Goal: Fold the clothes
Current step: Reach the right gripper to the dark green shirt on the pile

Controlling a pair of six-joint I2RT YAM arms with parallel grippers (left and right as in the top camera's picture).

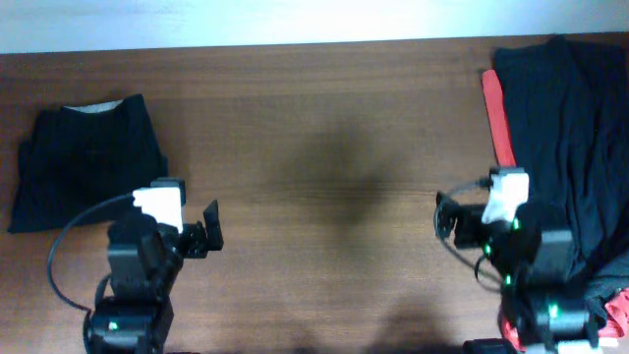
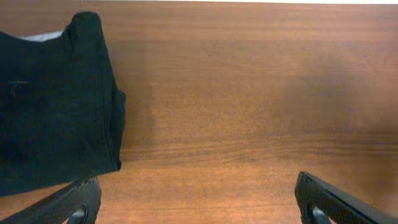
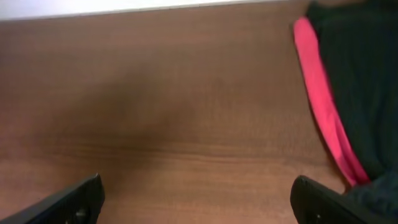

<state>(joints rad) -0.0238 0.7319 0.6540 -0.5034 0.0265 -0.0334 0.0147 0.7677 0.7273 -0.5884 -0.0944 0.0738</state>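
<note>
The black shirt point(image 1: 570, 128) is on the pile, so the robot's right gripper should next move over, turn and come down onto the shirt's edge by the red cloth point(image 3: 320, 93).
A folded black T-shirt point(image 1: 86, 162) lies at the left of the table; it also shows at the left of the left wrist view point(image 2: 53, 106). A pile of unfolded clothes sits at the right edge: a black shirt point(image 1: 570, 128) on top, with a red one point(image 1: 501, 118) showing along its left side. The right wrist view shows the red cloth point(image 3: 320, 93) and the black cloth point(image 3: 360, 74). My left gripper point(image 1: 204, 232) is open and empty, just right of the folded shirt. My right gripper point(image 1: 447, 218) is open and empty, left of the pile.
The brown wooden table point(image 1: 324, 147) spans the view, with its far edge along the top. A bit of red cloth point(image 1: 617, 305) shows at the bottom right near the right arm's base.
</note>
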